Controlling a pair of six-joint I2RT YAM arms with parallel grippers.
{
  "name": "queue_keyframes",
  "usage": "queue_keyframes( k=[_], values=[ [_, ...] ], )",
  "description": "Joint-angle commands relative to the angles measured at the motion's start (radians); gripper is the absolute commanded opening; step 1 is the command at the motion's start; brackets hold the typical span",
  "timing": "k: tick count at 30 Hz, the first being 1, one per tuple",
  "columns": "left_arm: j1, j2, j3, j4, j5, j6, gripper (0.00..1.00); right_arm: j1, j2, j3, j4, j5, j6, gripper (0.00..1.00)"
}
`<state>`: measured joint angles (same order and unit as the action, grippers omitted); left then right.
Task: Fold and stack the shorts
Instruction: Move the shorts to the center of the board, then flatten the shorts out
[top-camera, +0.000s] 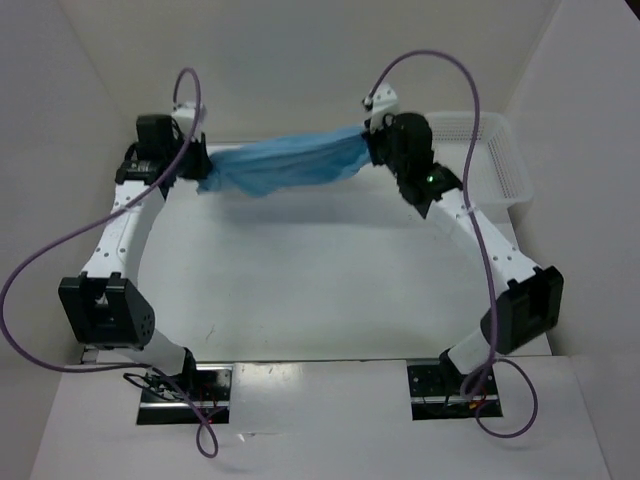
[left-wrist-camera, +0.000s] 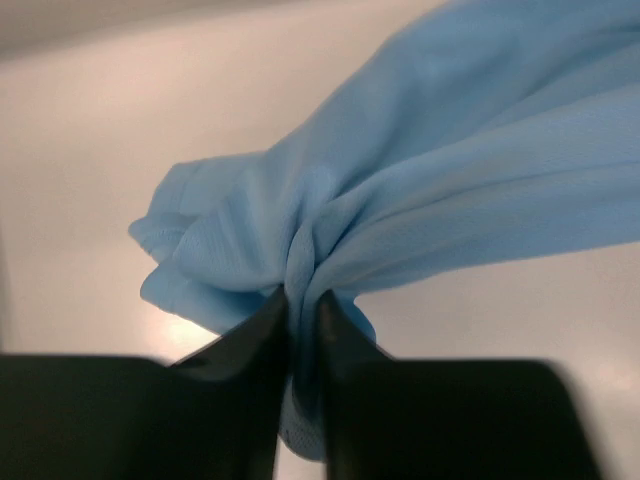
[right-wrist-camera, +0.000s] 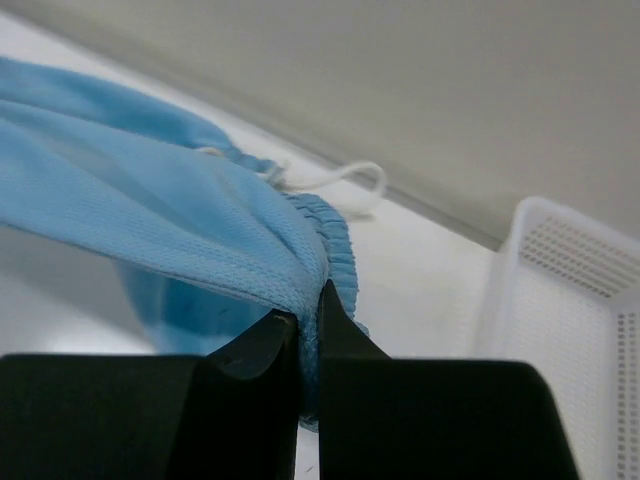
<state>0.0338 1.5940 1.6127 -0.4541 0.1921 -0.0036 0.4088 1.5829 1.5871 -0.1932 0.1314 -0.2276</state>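
Observation:
I will next move my right gripper back and down toward my base to release the shorts' waistband on the near tabletop below it, because that part is clear.
The light blue shorts (top-camera: 285, 165) hang stretched between my two grippers above the far part of the table. My left gripper (top-camera: 197, 160) is shut on a bunched fold of the shorts (left-wrist-camera: 400, 190) at their left end; cloth is pinched between its fingertips (left-wrist-camera: 303, 305). My right gripper (top-camera: 372, 145) is shut on the shorts (right-wrist-camera: 150, 220) at the gathered waistband (right-wrist-camera: 335, 240), which shows between its tips (right-wrist-camera: 308, 312). The white drawstring (right-wrist-camera: 345, 180) trails behind the waistband.
A white mesh basket (top-camera: 500, 160) stands at the far right of the table, just right of my right arm, and its wall (right-wrist-camera: 570, 300) shows in the right wrist view. White walls close in the table (top-camera: 320, 270) at the back and sides.

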Motion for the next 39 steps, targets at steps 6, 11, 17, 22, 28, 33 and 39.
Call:
queue_keyframes(
  k=[6, 11, 17, 22, 28, 33, 39],
  values=[
    [-0.057, -0.202, -0.543, -0.256, 0.067, 0.004, 0.5, 0.257, -0.13, -0.536, 0.092, -0.006, 0.006, 0.0],
    [-0.057, -0.238, -0.556, -0.252, 0.06, 0.004, 0.57, 0.275, -0.178, -0.621, 0.092, 0.022, 0.047, 0.0],
    [-0.081, -0.138, -0.542, -0.058, -0.039, 0.004, 0.59, 0.263, -0.187, -0.639, 0.092, 0.022, 0.037, 0.0],
    [-0.091, 0.021, -0.521, 0.026, -0.108, 0.004, 0.59, 0.254, -0.187, -0.658, 0.112, 0.022, 0.06, 0.0],
    [-0.1, 0.133, -0.452, 0.06, -0.083, 0.004, 0.56, 0.233, -0.198, -0.658, 0.112, -0.007, 0.071, 0.0],
    [-0.12, 0.17, -0.464, 0.06, -0.083, 0.004, 0.43, 0.223, -0.207, -0.667, 0.112, -0.007, 0.071, 0.0],
    [-0.12, 0.152, -0.462, 0.04, -0.065, 0.004, 0.11, 0.223, -0.207, -0.667, 0.112, -0.007, 0.08, 0.0]
  ],
)
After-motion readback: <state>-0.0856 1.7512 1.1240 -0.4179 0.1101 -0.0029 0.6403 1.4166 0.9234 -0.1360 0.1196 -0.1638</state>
